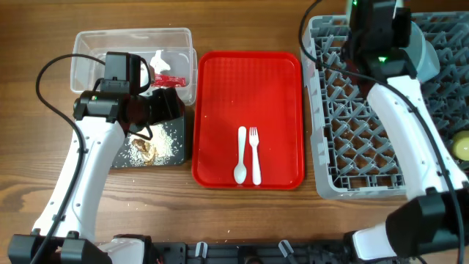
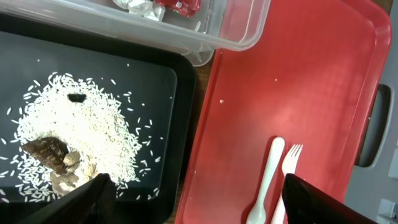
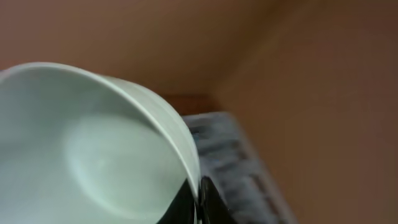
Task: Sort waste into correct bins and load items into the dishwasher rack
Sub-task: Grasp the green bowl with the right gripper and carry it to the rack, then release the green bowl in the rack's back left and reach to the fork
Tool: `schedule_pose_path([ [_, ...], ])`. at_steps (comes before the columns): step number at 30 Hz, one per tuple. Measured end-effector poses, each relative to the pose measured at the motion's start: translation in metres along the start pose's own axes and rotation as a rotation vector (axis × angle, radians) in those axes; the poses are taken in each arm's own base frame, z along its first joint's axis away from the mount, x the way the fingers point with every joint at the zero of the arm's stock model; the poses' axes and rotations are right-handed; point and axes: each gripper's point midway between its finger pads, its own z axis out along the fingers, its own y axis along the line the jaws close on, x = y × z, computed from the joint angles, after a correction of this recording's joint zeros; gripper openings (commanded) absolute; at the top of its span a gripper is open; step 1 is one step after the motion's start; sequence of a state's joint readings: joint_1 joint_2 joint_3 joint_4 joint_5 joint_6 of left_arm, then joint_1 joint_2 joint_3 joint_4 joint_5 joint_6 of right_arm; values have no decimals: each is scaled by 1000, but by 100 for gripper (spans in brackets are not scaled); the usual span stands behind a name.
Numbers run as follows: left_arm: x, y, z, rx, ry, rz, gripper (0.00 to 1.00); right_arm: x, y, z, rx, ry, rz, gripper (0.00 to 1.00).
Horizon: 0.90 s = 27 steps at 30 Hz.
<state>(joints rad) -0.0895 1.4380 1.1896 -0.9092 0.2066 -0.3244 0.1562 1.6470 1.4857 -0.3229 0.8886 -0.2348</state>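
Note:
My right gripper shifts toward the red tray next and lowers the pale bowl onto the grey rack's far corner, where the slots are empty.
My left gripper is open and empty, and hovers over the right edge of the black tray, which holds rice and brown scraps. In the left wrist view its fingers straddle the gap between the black tray and the red tray. The red-and-white wrapper lies in the clear tub. A white spoon and fork lie on the red tray. My right gripper is shut on the rim of a pale bowl, above the back of the grey rack.
A yellow cup sits at the right side of the rack. The clear tub stands right behind the black tray. Cables run along both arms. Bare wood table lies in front of the trays.

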Motion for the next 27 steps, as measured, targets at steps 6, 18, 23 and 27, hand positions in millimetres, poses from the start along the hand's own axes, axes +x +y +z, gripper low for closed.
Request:
schedule_pose_path([
  [6, 0, 0, 0, 0, 0, 0, 88, 26, 11, 31, 204, 90, -163, 4],
  [18, -2, -1, 0, 3, -7, 1, 89, 86, 93, 44, 121, 201, -349, 4],
  [23, -2, -1, 0, 3, -8, 2, 89, 105, 118, 35, -19, 247, -337, 4],
  [27, -2, -1, 0, 3, -8, 1, 89, 119, 121, 30, -54, 297, -332, 4],
])
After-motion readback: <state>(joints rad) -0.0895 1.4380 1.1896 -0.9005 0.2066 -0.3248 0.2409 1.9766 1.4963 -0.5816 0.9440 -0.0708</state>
